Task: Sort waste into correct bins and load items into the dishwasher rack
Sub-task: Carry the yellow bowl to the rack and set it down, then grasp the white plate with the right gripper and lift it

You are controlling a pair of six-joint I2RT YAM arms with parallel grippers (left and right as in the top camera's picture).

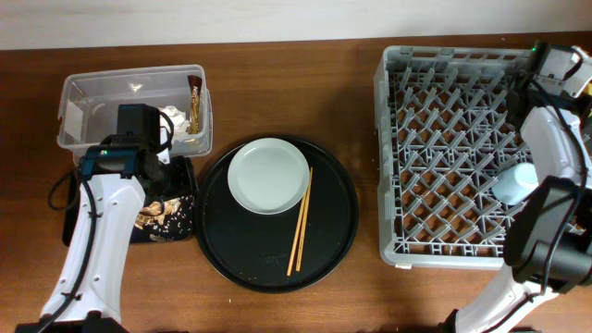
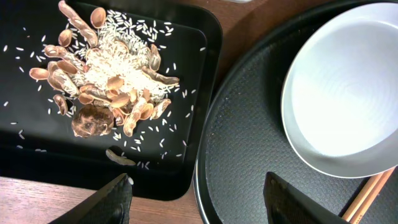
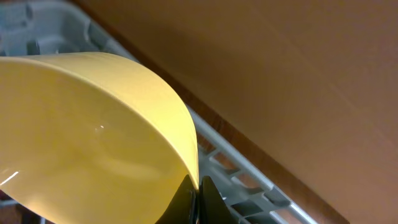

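Observation:
The right gripper moves to the left in the overhead view next, where the rack's wires beyond the light blue cup are empty, lowers the bowl (image 3: pixel 81 137) and releases the bowl's rim.
My left gripper (image 2: pixel 199 186) is open and empty, low over the edge where the flat black tray (image 2: pixel 25 143) meets the round black tray (image 2: pixel 249 124). Brownish food scraps and rice (image 2: pixel 106 81) lie on the flat tray (image 1: pixel 180 199). The grey-green plate (image 1: pixel 268 176) and the chopsticks (image 1: pixel 301 222) rest on the round tray. The clear tub (image 1: pixel 92 92) holds white tissue (image 1: pixel 176 118) and a brown wrapper (image 1: pixel 195 102). My right gripper (image 3: pixel 198 186) is shut on the rim of the yellow bowl (image 3: pixel 81 137) at the far right corner of the dishwasher rack (image 1: pixel 435 55). A light blue cup (image 1: pixel 513 183) sits in the rack. The pink cup is not visible.
The round black tray (image 1: pixel 324 240) lies between the bins and the rack. In the left wrist view the plate (image 2: pixel 348 93) and the chopstick tips (image 2: pixel 367 196) are at right. The right arm crosses the rack's right side. Bare wooden table shows along the front.

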